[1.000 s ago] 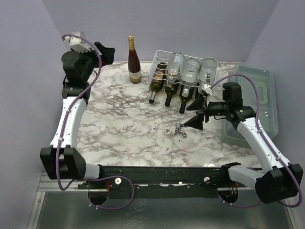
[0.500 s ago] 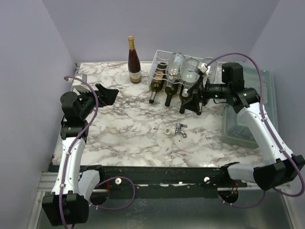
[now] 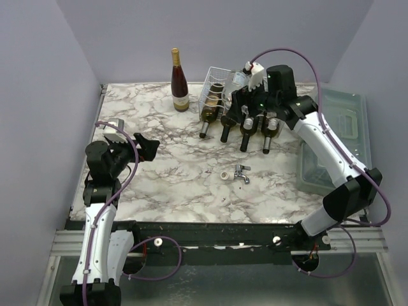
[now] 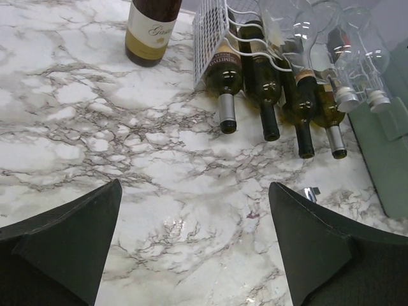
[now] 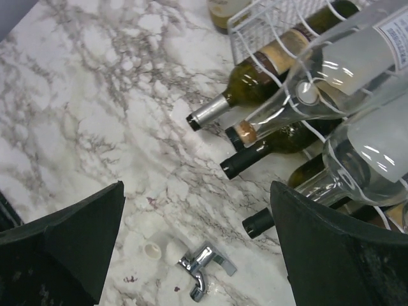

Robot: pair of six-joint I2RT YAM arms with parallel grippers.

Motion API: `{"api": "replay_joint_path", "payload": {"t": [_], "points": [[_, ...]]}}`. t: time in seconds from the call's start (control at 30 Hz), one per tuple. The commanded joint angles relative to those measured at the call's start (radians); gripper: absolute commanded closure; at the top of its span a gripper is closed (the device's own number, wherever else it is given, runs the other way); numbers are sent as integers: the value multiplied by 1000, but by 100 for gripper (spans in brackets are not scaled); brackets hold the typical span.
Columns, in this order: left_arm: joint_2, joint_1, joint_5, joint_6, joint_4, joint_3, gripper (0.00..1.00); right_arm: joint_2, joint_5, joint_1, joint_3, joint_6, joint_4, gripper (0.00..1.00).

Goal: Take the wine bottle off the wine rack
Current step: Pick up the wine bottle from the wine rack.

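Note:
I will turn my right gripper next and move it down onto the neck of the clear bottle nearest the upright bottle, because that neck is at an angle below its open fingers.
The white wire wine rack (image 3: 215, 81) stands at the back of the marble table. It holds several dark bottles (image 3: 225, 126) lying in the lower row with necks toward me, and clear bottles (image 3: 237, 81) above them. My right gripper (image 3: 247, 109) is open and empty, hovering over the front of the rack. In the right wrist view the rack (image 5: 254, 24), a green bottle (image 5: 250, 86) and a clear bottle (image 5: 338, 64) lie just ahead of the right gripper (image 5: 197, 188). My left gripper (image 3: 144, 144) is open and empty at the left, far from the rack (image 4: 210, 33).
A dark wine bottle (image 3: 179, 81) stands upright left of the rack, also in the left wrist view (image 4: 152, 29). A chrome tap (image 3: 241, 173) and a small white cap (image 3: 225, 174) lie mid-table. A translucent grey-green bin (image 3: 347, 131) sits at the right edge.
My right arm swung from the right side up and left to above the rack's front. My left arm came down from the back left corner to the left middle of the table.

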Motion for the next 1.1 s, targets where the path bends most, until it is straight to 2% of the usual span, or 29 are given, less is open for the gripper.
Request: {"api": "replay_joint_path", "payload": {"t": [0.0, 0.1, 0.33, 0.4, 0.43, 0.5, 0.67, 0.9, 1.07], "points": [[-13, -3, -62, 48, -22, -3, 1, 59, 322, 41, 24, 230, 113, 1], [-16, -3, -75, 52, -28, -1, 1, 92, 501, 84, 18, 327, 158, 1], [-23, -3, -101, 58, -38, 0, 1, 208, 632, 139, 90, 542, 138, 1], [-25, -3, -101, 57, -38, 0, 1, 244, 686, 139, 109, 595, 111, 3], [-28, -3, -101, 56, -38, 1, 1, 253, 708, 139, 102, 617, 120, 7], [-33, -3, -98, 54, -38, 2, 1, 257, 736, 139, 58, 645, 152, 15], [-35, -3, -94, 50, -38, 4, 1, 266, 732, 140, -9, 719, 197, 18], [-37, -3, -99, 47, -38, 3, 1, 341, 743, 141, 26, 782, 196, 19], [-43, -3, -104, 48, -38, 3, 1, 392, 773, 140, 60, 817, 178, 27]]}}
